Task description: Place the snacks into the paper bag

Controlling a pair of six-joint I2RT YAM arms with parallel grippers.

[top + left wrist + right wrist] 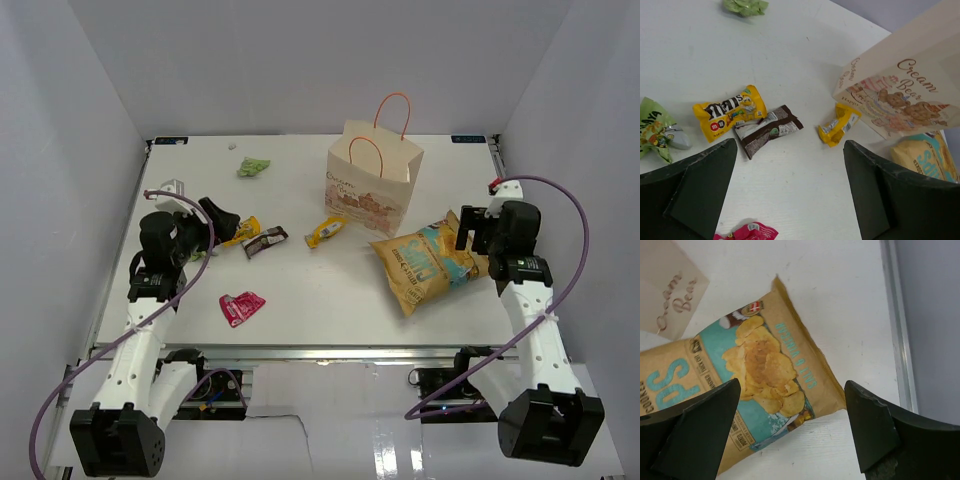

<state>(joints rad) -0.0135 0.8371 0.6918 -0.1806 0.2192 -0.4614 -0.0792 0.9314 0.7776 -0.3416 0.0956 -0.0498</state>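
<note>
My left gripper moves to the right in the top view and down onto the chip bag's corner by the paper bag [372,182] next.
The cream paper bag [372,182] stands upright at the back centre, orange handles up; it also shows in the left wrist view [900,95]. The yellow-and-blue chip bag [425,262] lies flat to its front right. My right gripper [470,232] is open and empty above the chip bag's right end [755,380]. My left gripper [225,222] is open and empty over bare table [790,146]. Just beyond it lie a yellow packet [730,112], a dark brown packet [768,130] and a small yellow packet [840,124]. A magenta packet [241,307] lies nearer the front.
One green packet [252,167] lies at the back left. Another green packet [652,130] lies by my left finger. White walls enclose the table on three sides. A metal rail [897,325] runs along the right edge, close to the chip bag.
</note>
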